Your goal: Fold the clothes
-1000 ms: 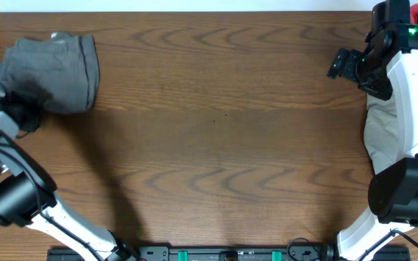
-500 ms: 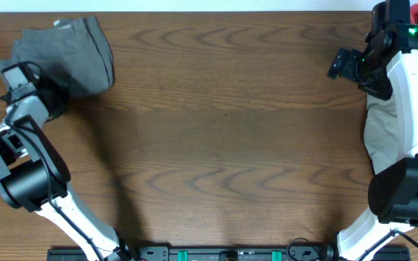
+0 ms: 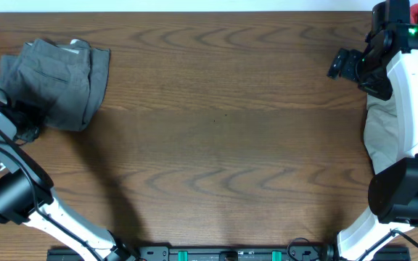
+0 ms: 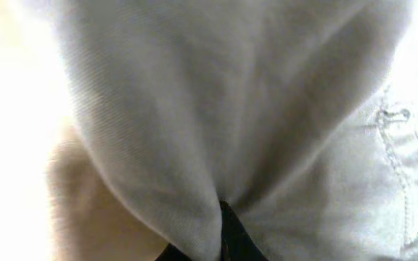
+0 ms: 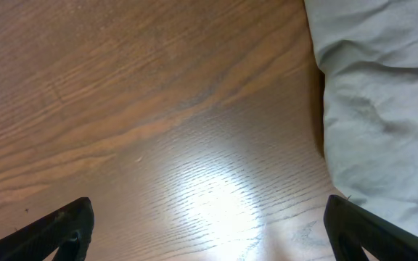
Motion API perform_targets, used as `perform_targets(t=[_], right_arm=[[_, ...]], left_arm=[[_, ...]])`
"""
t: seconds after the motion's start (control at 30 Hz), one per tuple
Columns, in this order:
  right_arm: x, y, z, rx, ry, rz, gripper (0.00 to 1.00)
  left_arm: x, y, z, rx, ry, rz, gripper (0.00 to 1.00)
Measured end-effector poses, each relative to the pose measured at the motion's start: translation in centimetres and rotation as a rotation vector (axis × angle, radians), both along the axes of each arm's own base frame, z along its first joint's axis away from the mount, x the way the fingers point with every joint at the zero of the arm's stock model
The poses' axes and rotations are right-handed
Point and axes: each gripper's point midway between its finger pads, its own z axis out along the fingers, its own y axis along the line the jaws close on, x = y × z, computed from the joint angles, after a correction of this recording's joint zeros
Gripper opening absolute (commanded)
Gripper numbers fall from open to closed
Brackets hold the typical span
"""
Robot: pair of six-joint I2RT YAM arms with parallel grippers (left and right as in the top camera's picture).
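The left gripper next needs to pull the pinched grey corner outward, sliding the garment toward the far edge of the table, and then let go of it.
A folded grey garment [image 3: 55, 81] lies at the far left of the wooden table [image 3: 223, 138]. My left gripper [image 3: 29, 123] is at its lower left corner, shut on the grey cloth; the left wrist view is filled with that cloth [image 4: 231, 101] pinched between the fingertips [image 4: 220, 243]. My right gripper [image 3: 337, 64] hovers at the far right, open and empty, its fingertips wide apart [image 5: 207, 228] over bare wood. A light grey garment [image 3: 382, 134] lies bunched at the right edge under the right arm; it also shows in the right wrist view [image 5: 383, 109].
The table's left edge runs close to the left gripper. The two arm bases stand along the front edge [image 3: 231, 254].
The left gripper moved toward the back with the grey garment, then came back to the left and front, dragging the garment with it. The right arm has not moved.
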Motion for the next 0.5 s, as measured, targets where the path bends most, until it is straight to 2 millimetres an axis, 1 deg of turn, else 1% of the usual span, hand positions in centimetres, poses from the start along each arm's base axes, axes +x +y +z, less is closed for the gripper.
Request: perform_targets(t=[0.1,0.17,0.33,0.4,0.5], right_arm=[[0.0,0.0,0.0,0.0,0.0,0.0,0.99],[0.0,0.0,0.0,0.0,0.0,0.0,0.99],[0.0,0.0,0.0,0.0,0.0,0.0,0.99],[0.0,0.0,0.0,0.0,0.0,0.0,0.99],[0.0,0.0,0.0,0.0,0.0,0.0,0.99]], left_arm=[[2.2,-1.4,0.5,0.039,-0.034,-0.044,0.06],[4.2,-3.0,0.8,0.077,-0.062,-0.083,0.06],[8.0,-6.9,0.7,0.14,-0.098,-0.141,0.06],[9.0,-7.7,0.5,0.156,-0.116,-0.148,0.06],[9.7,-7.8,0.4,0.178,-0.13,-0.142,0.06]])
